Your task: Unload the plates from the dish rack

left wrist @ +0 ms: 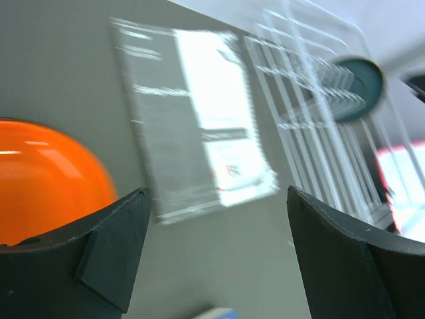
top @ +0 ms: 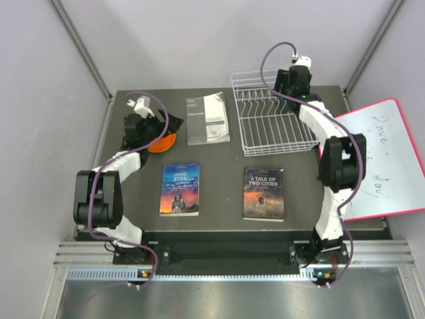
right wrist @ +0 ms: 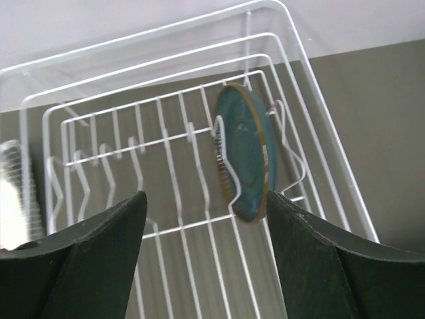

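Observation:
The right gripper shifts to the right in the wrist view and lowers astride the upright plate's near rim (top: pixel 283 103) (right wrist: pixel 267 171) next, since the plate's rim lies below and off that way.
A dark teal plate (right wrist: pixel 244 154) stands on edge between the prongs at the right end of the white wire dish rack (right wrist: pixel 166 143). My right gripper (right wrist: pixel 206 199) hovers open just above the rack, its right fingertip close beside the plate's lower rim without clamping it. An orange plate (left wrist: pixel 46 173) lies flat on the table at the back left (top: pixel 164 142). My left gripper (left wrist: pixel 218 193) is open beside it, with nothing between its fingers. From the top, the right gripper (top: pixel 290 98) covers the teal plate in the rack (top: pixel 265 126).
A white booklet (top: pixel 208 117) lies between the orange plate and the rack. Two books, "Jane Eyre" (top: pixel 180 189) and "A Tale of Two Cities" (top: pixel 263 193), lie nearer the arms. A red-framed whiteboard (top: pixel 385 159) leans off the table's right edge.

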{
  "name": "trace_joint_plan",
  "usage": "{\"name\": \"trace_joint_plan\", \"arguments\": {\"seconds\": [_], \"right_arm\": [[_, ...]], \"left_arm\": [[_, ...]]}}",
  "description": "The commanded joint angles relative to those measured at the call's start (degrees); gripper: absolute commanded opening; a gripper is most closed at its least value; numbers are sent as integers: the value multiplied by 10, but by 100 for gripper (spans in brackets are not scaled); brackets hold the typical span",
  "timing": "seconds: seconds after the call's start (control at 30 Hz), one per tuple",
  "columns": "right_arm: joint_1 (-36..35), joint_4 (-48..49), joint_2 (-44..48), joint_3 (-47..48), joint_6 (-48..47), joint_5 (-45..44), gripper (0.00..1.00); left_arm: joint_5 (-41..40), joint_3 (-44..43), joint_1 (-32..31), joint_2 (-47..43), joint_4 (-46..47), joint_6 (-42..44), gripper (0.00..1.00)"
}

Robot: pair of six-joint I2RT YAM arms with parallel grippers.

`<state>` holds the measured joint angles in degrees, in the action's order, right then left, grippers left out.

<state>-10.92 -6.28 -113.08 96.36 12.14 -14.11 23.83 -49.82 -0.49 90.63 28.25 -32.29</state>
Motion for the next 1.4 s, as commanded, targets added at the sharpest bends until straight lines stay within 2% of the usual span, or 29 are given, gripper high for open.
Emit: {"name": "trace_joint_plan", "arguments": {"seconds": [0.0, 0.1, 0.43, 0.53, 0.73, 0.77, 0.97, 1.17, 1.37], "right_arm": [[22, -35, -44, 73, -24, -12, 73], [29, -78, -82, 127, -23, -22, 73], [53, -58, -150, 157, -19, 17, 69], [55, -51, -165, 165, -21, 23, 65], [55, -47, -188, 173, -25, 33, 44], [56, -44, -188, 171, -26, 33, 33], [55, -19, -175, 143, -29, 22, 1], [41, 40, -138, 91, -33, -33, 0], [1, 137, -57, 7, -75, -200, 0]], "left_arm": [[45, -27, -38, 3, 44, -14, 87], [54, -32, -58, 11, 50, -11, 87], [58, -38, -91, 29, 51, -7, 87], [59, -39, -96, 33, 51, -5, 86], [55, -38, -101, 42, 51, -1, 86], [55, -38, -101, 45, 51, -1, 86], [54, -40, -101, 49, 50, 3, 86], [57, -43, -101, 60, 53, 2, 86], [53, -51, -101, 66, 42, 9, 86]]}}
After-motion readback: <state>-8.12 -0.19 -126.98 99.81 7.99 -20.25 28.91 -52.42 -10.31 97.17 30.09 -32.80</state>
